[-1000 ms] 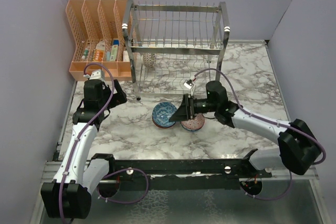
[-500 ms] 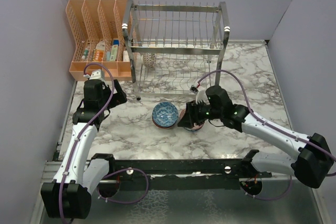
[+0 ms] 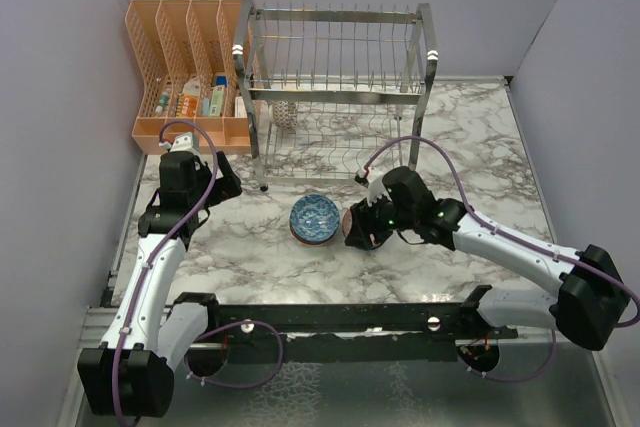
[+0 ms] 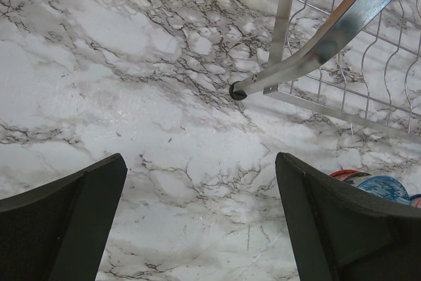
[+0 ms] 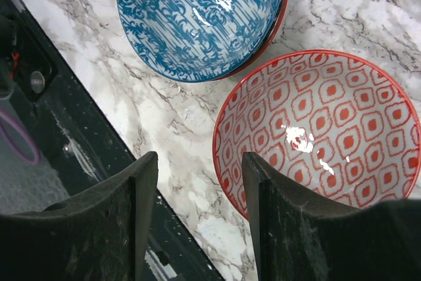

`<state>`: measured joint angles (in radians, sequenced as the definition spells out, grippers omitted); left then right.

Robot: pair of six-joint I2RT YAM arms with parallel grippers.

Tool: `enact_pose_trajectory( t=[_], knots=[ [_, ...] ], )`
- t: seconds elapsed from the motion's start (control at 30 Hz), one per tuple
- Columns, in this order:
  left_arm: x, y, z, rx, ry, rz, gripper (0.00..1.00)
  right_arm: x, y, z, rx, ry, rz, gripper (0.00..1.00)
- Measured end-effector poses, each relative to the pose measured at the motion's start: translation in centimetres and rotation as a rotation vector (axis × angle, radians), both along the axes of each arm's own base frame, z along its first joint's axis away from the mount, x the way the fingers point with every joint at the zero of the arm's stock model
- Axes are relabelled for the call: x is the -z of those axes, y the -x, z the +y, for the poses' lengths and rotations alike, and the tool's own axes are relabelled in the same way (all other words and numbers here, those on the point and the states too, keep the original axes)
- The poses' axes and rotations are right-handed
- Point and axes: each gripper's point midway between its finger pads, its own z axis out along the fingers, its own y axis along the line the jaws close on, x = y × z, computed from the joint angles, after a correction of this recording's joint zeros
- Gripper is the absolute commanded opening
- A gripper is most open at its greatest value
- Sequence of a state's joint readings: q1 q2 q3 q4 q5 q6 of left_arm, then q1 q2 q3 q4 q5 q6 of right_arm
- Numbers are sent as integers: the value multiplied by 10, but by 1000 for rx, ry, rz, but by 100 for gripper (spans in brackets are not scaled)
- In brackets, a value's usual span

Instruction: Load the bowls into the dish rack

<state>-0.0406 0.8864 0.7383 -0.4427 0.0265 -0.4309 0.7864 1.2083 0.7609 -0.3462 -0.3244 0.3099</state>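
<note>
My right gripper's open fingers already hang to either side of the reddish-pink patterned bowl's near rim. My right gripper needs to move down over that rim next and close.
A blue-patterned bowl (image 3: pixel 314 217) sits on the marble, nested in a red-rimmed bowl (image 5: pixel 279 27). A reddish-pink patterned bowl (image 5: pixel 322 129) stands just right of it, mostly hidden under my right gripper (image 3: pixel 362 230) in the top view. The right gripper (image 5: pixel 200 208) is open and straddles that bowl's near-left rim, one finger (image 5: pixel 283 222) over the inside and one outside. Another bowl (image 3: pixel 285 113) stands in the lower tier of the chrome dish rack (image 3: pixel 335 87). My left gripper (image 3: pixel 225 187) is open and empty over bare marble by the rack's front-left foot (image 4: pixel 238 93).
An orange mesh organiser (image 3: pixel 185 72) with small packets stands left of the rack. The dark frame rail (image 5: pixel 39 116) runs along the table's near edge, close to the right gripper. Purple walls close in the left, right and back.
My right gripper has swung a little toward the near edge and lowered onto the reddish-pink bowl's rim, now covering most of it from above. The left arm has not moved.
</note>
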Motion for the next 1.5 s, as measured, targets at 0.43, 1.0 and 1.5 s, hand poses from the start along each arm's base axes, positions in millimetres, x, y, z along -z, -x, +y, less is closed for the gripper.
enact_pose_trajectory(
  t=[0.43,1.0,1.5],
  knots=[
    [0,0,0,0,0,0,99,19,-7,-1,-36,61,-27,50],
    [0,0,0,2,2,0,99,36,-1,1,-53,100,-10,20],
    [0,0,-1,5,4,0,99,14,-15,0,5,81,-90,1]
  ],
)
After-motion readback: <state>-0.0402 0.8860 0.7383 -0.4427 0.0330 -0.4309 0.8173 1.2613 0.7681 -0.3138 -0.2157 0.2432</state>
